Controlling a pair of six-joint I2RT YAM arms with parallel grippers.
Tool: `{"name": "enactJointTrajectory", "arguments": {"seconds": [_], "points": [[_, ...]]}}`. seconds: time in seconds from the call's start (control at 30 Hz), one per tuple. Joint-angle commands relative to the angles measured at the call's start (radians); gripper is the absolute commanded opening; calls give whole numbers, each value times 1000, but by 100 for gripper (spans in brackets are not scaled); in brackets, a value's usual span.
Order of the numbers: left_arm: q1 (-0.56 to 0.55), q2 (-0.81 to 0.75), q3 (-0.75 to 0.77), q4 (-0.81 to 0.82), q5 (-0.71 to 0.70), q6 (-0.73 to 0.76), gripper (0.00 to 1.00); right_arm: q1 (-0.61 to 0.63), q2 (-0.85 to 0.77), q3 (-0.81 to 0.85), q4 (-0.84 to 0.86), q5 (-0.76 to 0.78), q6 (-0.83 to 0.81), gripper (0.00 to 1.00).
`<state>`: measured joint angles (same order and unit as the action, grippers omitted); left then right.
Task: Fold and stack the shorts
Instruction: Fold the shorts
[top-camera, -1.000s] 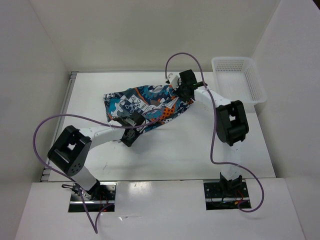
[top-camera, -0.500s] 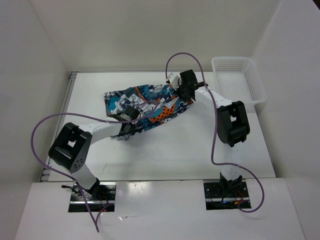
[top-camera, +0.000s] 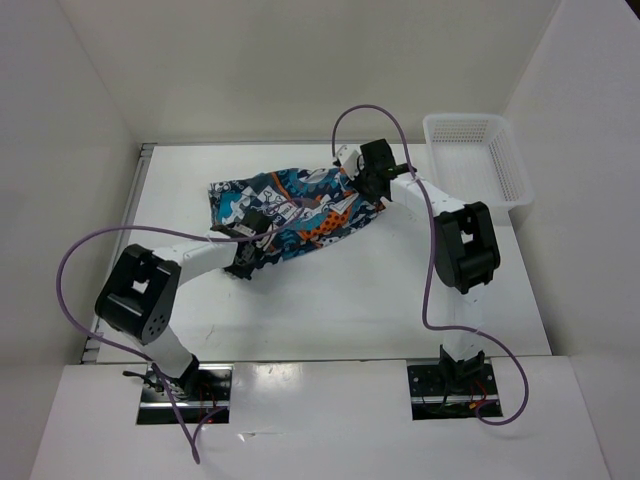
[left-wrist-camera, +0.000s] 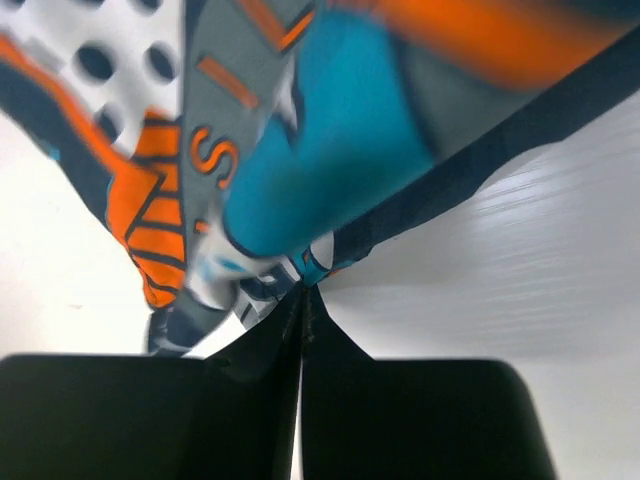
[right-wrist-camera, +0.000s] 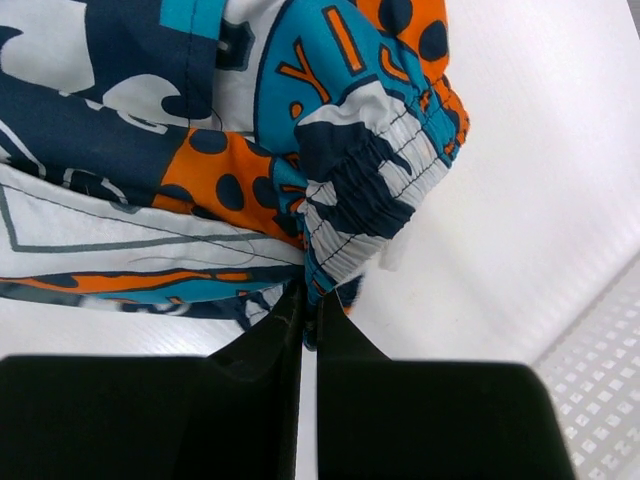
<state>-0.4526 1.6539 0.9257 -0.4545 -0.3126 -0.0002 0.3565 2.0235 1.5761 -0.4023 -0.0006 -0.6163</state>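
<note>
The waistband of the shorts needs to go back and down next, onto the bare tabletop below and back of it. The right gripper will pull it there, which straightens the slanted near edge, and let go.
The patchwork shorts (top-camera: 295, 208) lie spread on the white table, teal, orange, white and black. My left gripper (top-camera: 250, 240) is shut on the shorts' near hem; in the left wrist view (left-wrist-camera: 303, 290) the fabric (left-wrist-camera: 300, 180) hangs pinched at the fingertips. My right gripper (top-camera: 358, 180) is shut on the elastic waistband at the shorts' right end; the right wrist view (right-wrist-camera: 310, 300) shows the gathered waistband (right-wrist-camera: 360, 200) between the jaws.
A white mesh basket (top-camera: 478, 160) stands at the back right of the table, its corner also in the right wrist view (right-wrist-camera: 600, 400). Purple cables loop over both arms. White walls enclose the table (top-camera: 350, 300) on three sides.
My left gripper has moved a little to the left and shut on the near hem; the shorts lie much as before. The right gripper has stayed in place.
</note>
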Motion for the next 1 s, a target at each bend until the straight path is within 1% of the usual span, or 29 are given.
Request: {"name": "enactJointTrajectory", "arguments": {"seconds": [0.0,0.07,0.17,0.27,0.33,0.5,0.57,0.67,0.7,0.73,0.77,0.8,0.83,0.87,0.9,0.93,0.97], "points": [[49,-62,-33,-76,-14,0,0,-22,-71,-21,54,37,-26,0],[77,-91,-56,-76,-28,0,0,-22,-82,-47,54,50,-48,0],[107,-101,-70,-76,-28,0,0,-22,-126,-88,5,-5,-59,0],[107,-101,-70,-76,-19,0,0,-22,-155,-145,-18,-50,-59,0],[107,-101,-56,-76,12,0,0,-22,-177,-183,-44,-78,-59,0],[97,-92,-34,-76,12,0,0,58,-230,-263,-63,-137,-48,0],[97,-92,-45,-76,12,0,0,58,-245,-300,-63,-148,-20,2],[97,-111,-86,-76,3,0,0,58,-281,-364,-63,-148,-2,31],[97,-111,-87,-76,3,0,0,58,-281,-375,-63,-138,9,38],[97,-111,-87,-76,3,0,0,58,-293,-375,-73,-147,18,40],[97,-111,-97,-76,3,0,0,41,-302,-357,-91,-171,35,40],[97,-111,-97,-76,3,0,0,-2,-302,-302,-114,-206,50,41],[97,-111,-97,-67,3,0,0,-31,-302,-263,-141,-298,71,43],[106,-111,-111,-67,-8,0,0,-63,-302,-175,-194,-356,126,46],[106,-111,-126,-67,-8,0,0,-123,-312,-133,-220,-418,150,50],[106,-111,-126,-55,-17,0,0,-145,-312,-96,-237,-518,168,59],[106,-111,-140,-44,-17,0,0,-162,-312,-58,-237,-545,214,63]]}}
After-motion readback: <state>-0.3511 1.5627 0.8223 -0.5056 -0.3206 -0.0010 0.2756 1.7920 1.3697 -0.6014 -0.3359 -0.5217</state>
